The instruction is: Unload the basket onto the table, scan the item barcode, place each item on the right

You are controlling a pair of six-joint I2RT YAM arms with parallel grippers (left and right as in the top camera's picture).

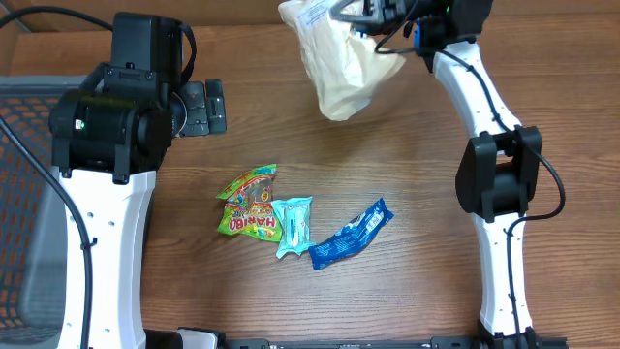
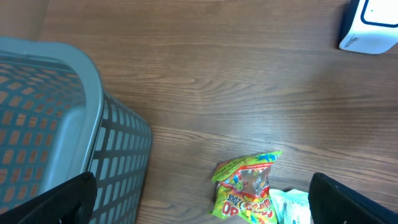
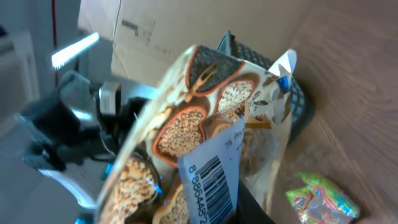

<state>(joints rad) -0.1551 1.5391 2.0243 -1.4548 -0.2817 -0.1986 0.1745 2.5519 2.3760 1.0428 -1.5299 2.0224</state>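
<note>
I will move my right gripper back, down and to the right in the overhead view to let go of the bag. The tabletop below it on that side is bare.
My right gripper [image 1: 360, 21] is shut on a cream snack bag [image 1: 334, 63] and holds it up over the far middle of the table. In the right wrist view the bag [image 3: 205, 118] fills the frame, printed with brown biscuits. A white barcode label [image 3: 214, 180] on it faces the camera, just above my right gripper [image 3: 221, 211]. My left gripper [image 1: 208, 107] is open and empty at the left, beside the basket. In the left wrist view its black fingertips [image 2: 59, 199] stand wide apart at the bottom corners, with nothing between them [image 2: 202, 208].
A green and yellow candy bag [image 1: 250, 202], a teal packet [image 1: 293, 225] and a blue packet [image 1: 351, 235] lie mid-table. A grey mesh basket [image 1: 19, 194] stands at the left edge. A white device [image 2: 373, 28] sits at the top right of the left wrist view.
</note>
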